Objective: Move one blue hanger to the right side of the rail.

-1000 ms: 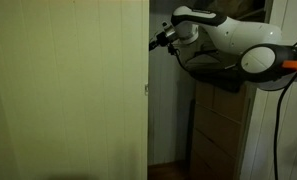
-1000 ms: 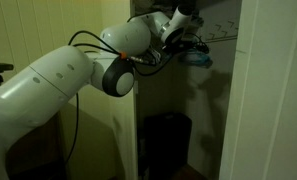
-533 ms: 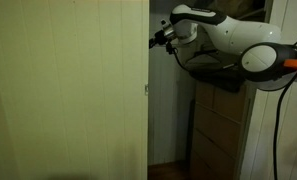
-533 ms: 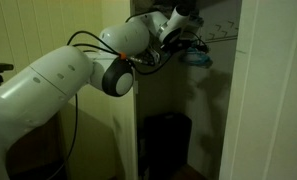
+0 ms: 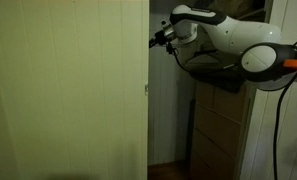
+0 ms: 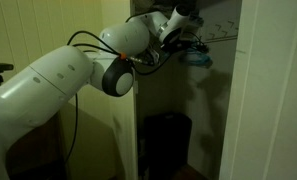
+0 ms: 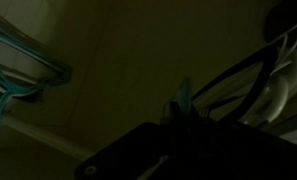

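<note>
The wire hangers crowd right of my gripper in the wrist view, opposite the blue hangers, so I need to move it toward them and release the hanger.
My gripper (image 6: pixel 191 47) reaches high into the closet, just below the rail (image 6: pixel 224 38), a thin pale rod. A blue hanger (image 6: pixel 197 58) shows as a light-blue patch right at the fingers. In the dark wrist view a blue sliver of it (image 7: pixel 183 98) sticks out between my dark fingers (image 7: pixel 180 125), which look shut on it. More blue hangers (image 7: pixel 13 75) hang together at the left of that view. In an exterior view the gripper (image 5: pixel 159 41) sits at the door edge; the hanger is hidden there.
A pale closet door (image 5: pixel 68 90) stands beside the opening. Wooden drawers (image 5: pixel 223 130) fill the closet below the arm. A dark bin (image 6: pixel 166 140) stands on the closet floor. Pale and dark wire hangers (image 7: pixel 276 62) crowd the right of the wrist view.
</note>
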### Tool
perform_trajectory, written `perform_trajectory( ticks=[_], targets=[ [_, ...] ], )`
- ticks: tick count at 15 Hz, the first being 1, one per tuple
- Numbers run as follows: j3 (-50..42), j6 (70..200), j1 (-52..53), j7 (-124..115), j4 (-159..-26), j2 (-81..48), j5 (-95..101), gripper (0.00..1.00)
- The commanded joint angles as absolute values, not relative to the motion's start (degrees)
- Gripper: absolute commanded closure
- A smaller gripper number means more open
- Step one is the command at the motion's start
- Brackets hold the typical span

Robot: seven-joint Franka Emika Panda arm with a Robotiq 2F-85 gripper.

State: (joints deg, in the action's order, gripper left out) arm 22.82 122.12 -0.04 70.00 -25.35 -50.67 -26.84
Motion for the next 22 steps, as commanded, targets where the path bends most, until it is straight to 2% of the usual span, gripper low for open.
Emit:
perform_trajectory(
  ticks=[1, 22],
  targets=[
    [21.97, 121.02, 0.41, 66.41, -25.36, -50.34, -25.44, 0.98],
    [16.44, 114.92, 4.33, 61.64, -25.27, -49.0, -17.78, 0.98]
  ],
)
